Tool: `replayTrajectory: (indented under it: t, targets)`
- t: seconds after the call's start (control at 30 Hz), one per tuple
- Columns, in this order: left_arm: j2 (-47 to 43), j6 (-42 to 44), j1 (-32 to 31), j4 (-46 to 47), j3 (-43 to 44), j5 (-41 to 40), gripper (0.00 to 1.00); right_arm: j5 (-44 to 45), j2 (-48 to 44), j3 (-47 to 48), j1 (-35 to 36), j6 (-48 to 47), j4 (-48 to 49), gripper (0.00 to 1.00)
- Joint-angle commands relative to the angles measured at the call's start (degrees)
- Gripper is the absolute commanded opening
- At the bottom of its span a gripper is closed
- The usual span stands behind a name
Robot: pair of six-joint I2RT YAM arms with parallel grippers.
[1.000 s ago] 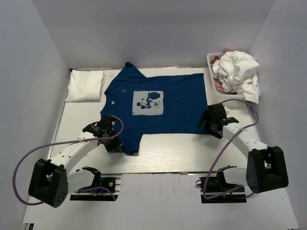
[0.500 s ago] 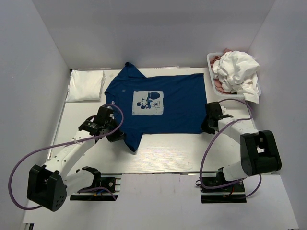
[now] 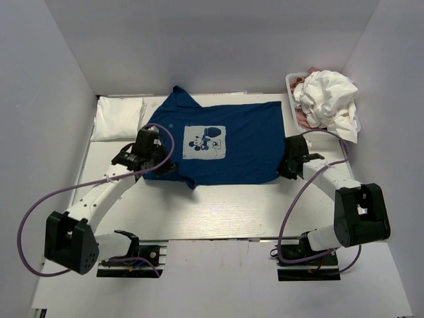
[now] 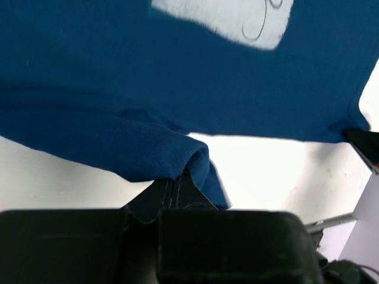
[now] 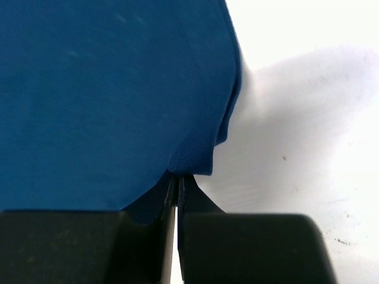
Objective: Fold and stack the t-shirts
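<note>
My left gripper carries the near sleeve outward across the shirt toward the far sleeve [image 3: 179, 97] next.
A navy blue t-shirt [image 3: 228, 142] with a pale cartoon print lies spread on the table, collar to the left. My left gripper [image 3: 164, 167] is shut on the shirt's near left sleeve, and the wrist view shows blue cloth [image 4: 148, 154] bunched over its closed tips [image 4: 177, 177]. My right gripper [image 3: 285, 169] is shut on the shirt's near right hem corner; its closed tips [image 5: 177, 180] pinch the blue edge [image 5: 192, 163]. A folded white t-shirt [image 3: 118, 119] lies at the back left.
A white lattice basket [image 3: 291, 83] at the back right holds a heap of white cloth [image 3: 328, 99] and some pink cloth [image 3: 302, 119]. Bare table [image 3: 225, 212] stretches between the shirt and the arm bases. White walls close in the left, right and back.
The right gripper has closed on the hem corner. The left gripper has carried the sleeve away from the near edge, folding it over the shirt.
</note>
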Motion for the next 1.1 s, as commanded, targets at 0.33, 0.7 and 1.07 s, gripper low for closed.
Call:
replayTrajectory:
  t: [0.33, 0.7, 1.07]
  targets:
    - [19.13, 2.76, 2.01, -1.61, 23.78, -9.26, 0.00, -0.70, 6.63, 18.13, -0.03, -1.76, -5.64, 0.00]
    - [38.18, 4.87, 8.95, -2.92, 46.63, -10.57, 0.00, 0.89, 22.01, 38.44, -1.61, -1.85, -11.43, 0.00]
    - [60.78, 16.65, 13.35, 7.97, 69.46, -3.90, 0.10, -0.17, 49.23, 72.26, -5.12, -4.04, -19.62, 0.06]
